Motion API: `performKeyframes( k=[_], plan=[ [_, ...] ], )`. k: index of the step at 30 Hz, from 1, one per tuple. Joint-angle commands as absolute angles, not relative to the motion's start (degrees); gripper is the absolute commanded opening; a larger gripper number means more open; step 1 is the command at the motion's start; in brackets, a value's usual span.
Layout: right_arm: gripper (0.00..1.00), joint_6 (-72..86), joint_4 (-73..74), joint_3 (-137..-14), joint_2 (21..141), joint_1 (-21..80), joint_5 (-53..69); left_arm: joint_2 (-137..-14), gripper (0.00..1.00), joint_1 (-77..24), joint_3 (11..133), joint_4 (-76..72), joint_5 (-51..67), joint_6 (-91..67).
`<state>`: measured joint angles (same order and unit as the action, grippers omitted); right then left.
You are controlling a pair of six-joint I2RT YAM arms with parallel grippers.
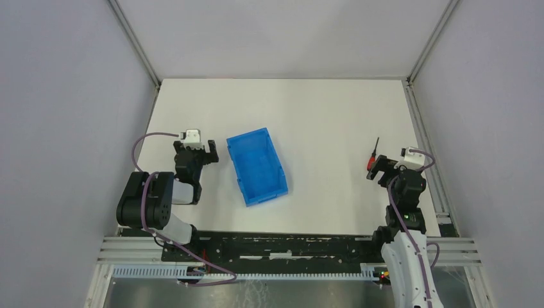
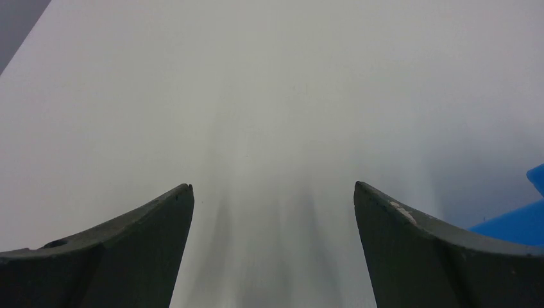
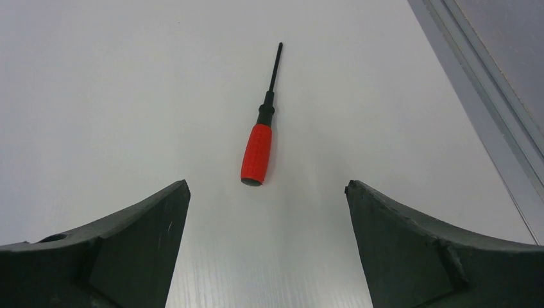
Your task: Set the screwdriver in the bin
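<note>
Next, my right gripper should move outward and lower onto the stem end of the screwdriver's red handle point(image 1: 373, 157) point(image 3: 262, 128), since the screwdriver lies below and outward of the gripper's fingers.
The screwdriver point(image 1: 373, 155), with a short red handle and a thin black shaft, lies flat on the white table at the right; in the right wrist view it point(image 3: 258, 149) lies just ahead of the jaws, shaft pointing away. My right gripper point(image 1: 383, 164) point(image 3: 267, 187) is open and empty, right behind the handle. The blue bin point(image 1: 256, 165) stands left of the middle, empty; a corner of it point(image 2: 519, 222) shows in the left wrist view. My left gripper point(image 1: 197, 151) point(image 2: 274, 187) is open and empty, just left of the bin.
A metal frame rail point(image 1: 425, 151) runs along the table's right edge, close to the screwdriver; it also shows in the right wrist view point(image 3: 487, 96). Grey walls close the table in on three sides.
</note>
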<state>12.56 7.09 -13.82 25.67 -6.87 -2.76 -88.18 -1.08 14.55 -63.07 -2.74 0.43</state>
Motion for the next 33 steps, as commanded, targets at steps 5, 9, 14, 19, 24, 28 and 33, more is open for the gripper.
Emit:
performKeyframes(
  k=[5, 9, 14, 19, 24, 28, 33],
  plan=[
    [0.98, 13.38, 5.42, -19.29, 23.94, -7.03, -7.74, -87.54, 1.00, -1.12, 14.77, -65.30, -2.91, -1.41],
    [0.98, 9.22, 4.82, -28.28, 27.62, -7.01, -4.15, -87.56, 1.00, -1.19, 14.77, -65.30, -2.98, -1.40],
    [0.98, 4.75, 24.48, -56.29, 50.61, -7.03, -2.39, -87.56, 1.00, -1.14, 14.77, -65.30, -3.00, -1.41],
    [0.98, 2.79, 47.47, -80.27, 79.22, -7.10, -1.32, -87.54, 1.00, -1.14, 14.77, -65.30, -2.98, -1.39],
    [0.97, 5.48, 39.96, -74.42, 89.30, -7.20, -1.87, -87.54, 1.00, -1.14, 14.77, -65.30, -2.96, -1.41],
    [0.85, 5.88, 35.13, -69.88, 96.36, -7.21, -1.15, -87.58, 1.00, -1.14, 14.77, -65.30, -2.98, -1.41],
    [0.68, 5.96, 29.88, -64.26, 101.02, -7.18, -1.91, -87.54, 1.00, -1.14, 14.77, -65.30, -2.93, -1.41]
  ],
)
